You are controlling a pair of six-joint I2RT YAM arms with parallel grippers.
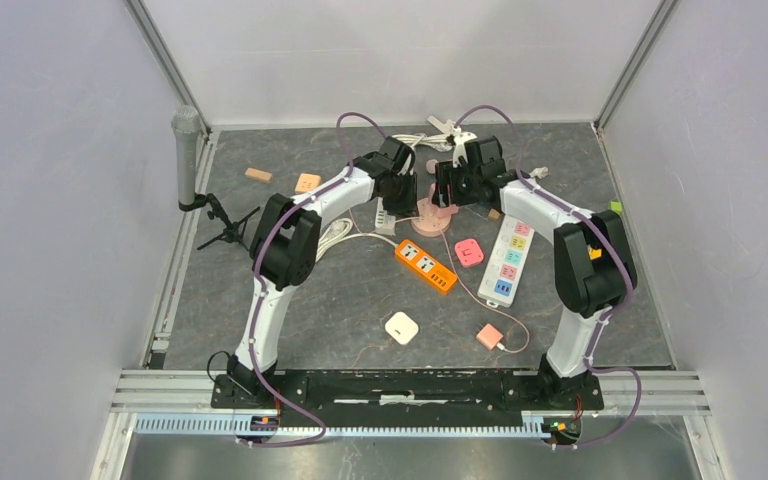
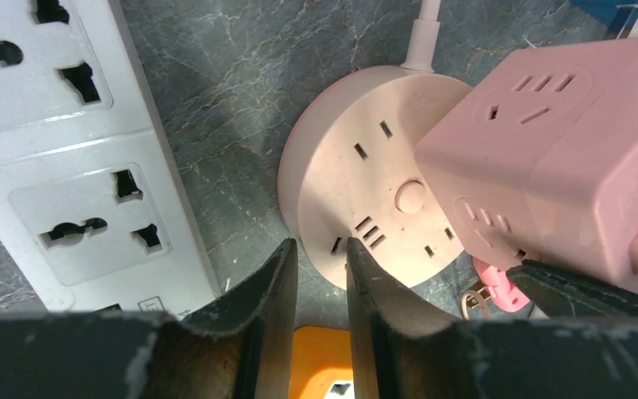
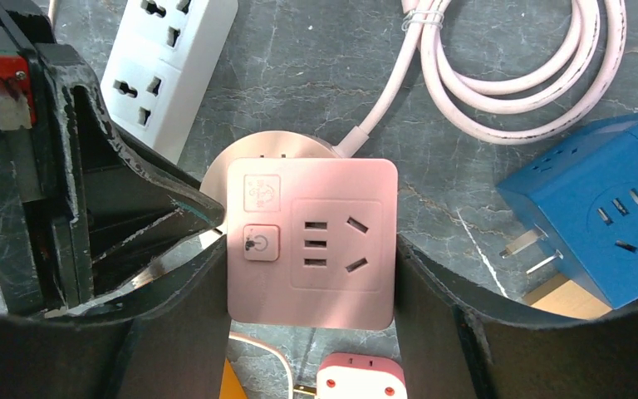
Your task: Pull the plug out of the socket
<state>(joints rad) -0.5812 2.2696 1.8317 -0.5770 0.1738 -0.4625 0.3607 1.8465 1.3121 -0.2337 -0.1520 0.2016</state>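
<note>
The robot's right gripper needs to lift the cube, carry it back and down, and release it on the clear tabletop, which is to the gripper's left in the top view.
The socket (image 2: 357, 179) is a round pale-pink disc lying flat on the grey marbled table, with its cord running away at the far side. On its right part sits the plug (image 3: 311, 241), a pink cube adapter with a power button. My right gripper (image 3: 311, 248) is shut on the cube's two sides, and one of its fingers (image 2: 581, 291) shows under the cube in the left wrist view. My left gripper (image 2: 320, 249) is partly open with a small gap, its tips at the disc's near rim. Whether the cube's pins still sit in the disc is hidden. From above, both grippers (image 1: 405, 195) (image 1: 452, 190) meet over the disc (image 1: 432, 222).
A white power strip (image 2: 66, 150) lies left of the disc and an orange strip (image 1: 425, 266) in front of it. A blue cube adapter (image 3: 606, 216), a coiled pink cable (image 3: 515, 75), a small pink plug (image 3: 359, 378) and a pastel strip (image 1: 511, 260) lie close by.
</note>
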